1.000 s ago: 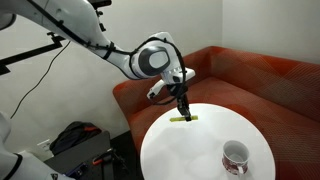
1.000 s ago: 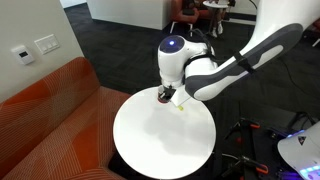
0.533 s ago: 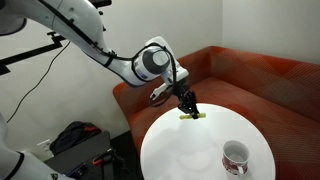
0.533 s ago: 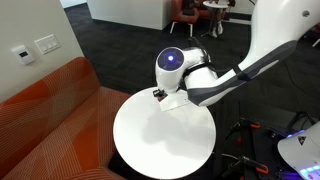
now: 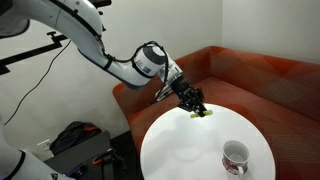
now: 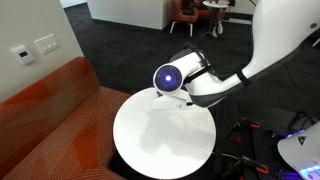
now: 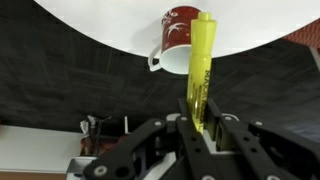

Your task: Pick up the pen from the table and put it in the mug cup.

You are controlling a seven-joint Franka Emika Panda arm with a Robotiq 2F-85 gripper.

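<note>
My gripper holds the pen, and the white mug is standing upright. My gripper will next carry the pen across the table toward the mug, lower it at the mug's opening [image 5: 236,150] [image 7: 176,61] and let it go.
My gripper [image 5: 197,108] is shut on the yellow-green pen [image 7: 200,65], which sticks out straight from between the fingers [image 7: 198,118] in the wrist view. In an exterior view the pen's tip [image 5: 206,114] shows just above the far part of the round white table [image 5: 190,150]. The dark red mug with white markings [image 5: 235,157] stands upright near the table's front right; it also shows beyond the pen in the wrist view [image 7: 176,33]. In an exterior view [image 6: 172,80] the arm's wrist hides the gripper, pen and mug.
An orange-red sofa [image 5: 270,85] curves behind the table and also shows in an exterior view [image 6: 50,110]. A black bag and stand [image 5: 75,140] sit on the floor beside the table. Dark carpet surrounds the table [image 6: 160,135].
My gripper has lifted the pen off the table and carried it sideways over the tabletop toward the mug's side. The wrist has turned.
</note>
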